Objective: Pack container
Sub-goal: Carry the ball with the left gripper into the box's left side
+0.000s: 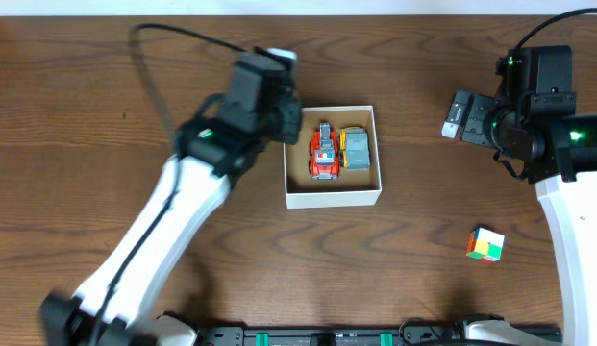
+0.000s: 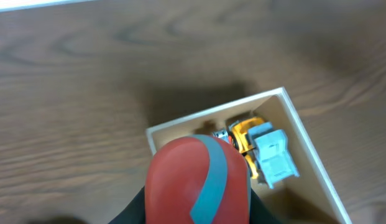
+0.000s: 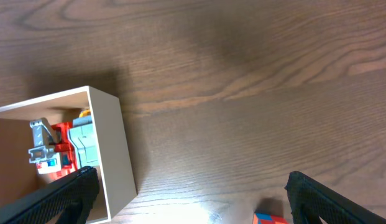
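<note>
I will next lower the red rounded toy with my left gripper, past the box's rim and onto the empty brown part of the box beside the red toy truck [image 1: 324,152].
The container [image 1: 332,197] is a small square box with white walls and a brown inside, at the table's middle. It holds a red toy truck [image 1: 324,152] and a yellow and grey toy vehicle [image 1: 356,148]. My left gripper [image 1: 279,96] hovers over the box's left edge, shut on a red rounded toy with a blue stripe [image 2: 199,180]; the box [image 2: 311,149] and the yellow and grey vehicle [image 2: 267,152] lie below it. My right gripper [image 3: 193,193] is open and empty above bare table, right of the box [image 3: 115,149].
A small multicoloured cube [image 1: 485,244] lies at the front right of the wooden table; its corner shows in the right wrist view [image 3: 270,218]. The right arm [image 1: 538,106] sits at the far right. A black cable [image 1: 154,67] arcs behind the left arm.
</note>
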### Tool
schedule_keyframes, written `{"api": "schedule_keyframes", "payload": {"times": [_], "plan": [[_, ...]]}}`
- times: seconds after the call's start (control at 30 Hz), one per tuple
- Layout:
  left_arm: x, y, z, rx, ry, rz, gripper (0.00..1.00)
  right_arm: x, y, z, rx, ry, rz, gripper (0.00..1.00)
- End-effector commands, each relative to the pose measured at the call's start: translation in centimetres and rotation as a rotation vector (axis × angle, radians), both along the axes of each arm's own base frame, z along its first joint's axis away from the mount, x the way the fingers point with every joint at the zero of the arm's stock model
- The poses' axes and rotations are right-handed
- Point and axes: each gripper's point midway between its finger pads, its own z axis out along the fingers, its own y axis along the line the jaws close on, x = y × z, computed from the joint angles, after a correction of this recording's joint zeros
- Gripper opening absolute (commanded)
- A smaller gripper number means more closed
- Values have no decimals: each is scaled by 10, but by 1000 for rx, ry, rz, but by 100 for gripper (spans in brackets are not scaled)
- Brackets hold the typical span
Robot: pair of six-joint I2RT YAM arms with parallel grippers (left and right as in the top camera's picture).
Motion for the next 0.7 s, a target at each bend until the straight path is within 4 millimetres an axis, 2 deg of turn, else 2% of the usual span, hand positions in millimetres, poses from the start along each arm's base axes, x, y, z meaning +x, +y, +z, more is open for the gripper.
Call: {"api": "schedule_keyframes", "payload": {"times": [0.0,0.07,0.17,0.43,0.63,0.67], "plan": [[12,-14,-41,60,54,-14,6,-1,-2,-1,-5,7,5,99],[18,-18,-65,80,92,-15,6,-2,-2,-2,-7,10,9,99],[22,-19,-90,105,137,-13,6,-3,-2,-2,-9,14,11,99],[29,-17,-120,132,179,-7,6,-3,-2,-2,-9,14,11,99],[28,-14,-153,166,247,-3,6,-3,-2,-3,-9,15,11,99],[27,-14,-156,170,254,-3,9,-3,-2,-3,-9,17,11,99]]}}
